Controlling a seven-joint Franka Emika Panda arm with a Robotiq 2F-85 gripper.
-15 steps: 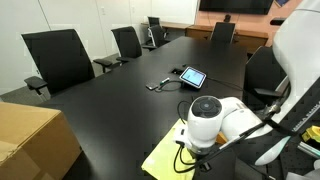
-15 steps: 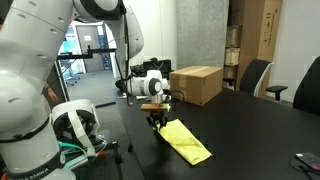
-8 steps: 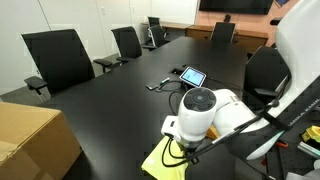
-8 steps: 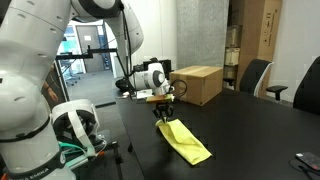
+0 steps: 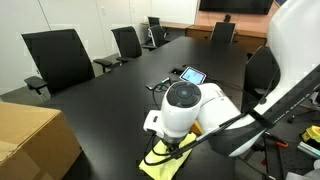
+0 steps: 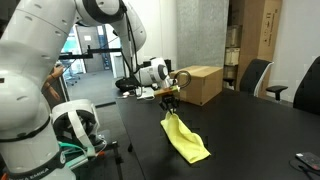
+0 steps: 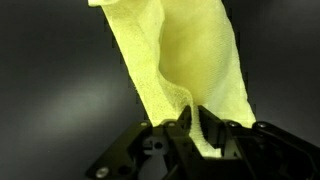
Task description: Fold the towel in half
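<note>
My gripper moves outward toward the tabletop before the brown cardboard box next, pulling the bunched towel straighter, and releases, since that lies outward of it.
The towel (image 6: 184,137) is a thin pale yellow cloth. One end hangs lifted from my gripper (image 6: 169,100), the other end lies on the black table (image 6: 250,130). In the wrist view the towel (image 7: 185,55) stretches away from my gripper (image 7: 191,125), whose fingers are shut on its bunched edge. In an exterior view the arm's white body hides most of the towel (image 5: 160,160); only its near part shows below the wrist.
A brown cardboard box (image 6: 197,83) stands on the table right behind the gripper; it also shows in an exterior view (image 5: 30,140). A small tablet (image 5: 192,76) with a cable lies mid-table. Black chairs (image 5: 60,58) line the far side.
My gripper has risen and moved toward the cardboard box, pulling the held towel end up and along. More of the towel is now lifted off the table.
</note>
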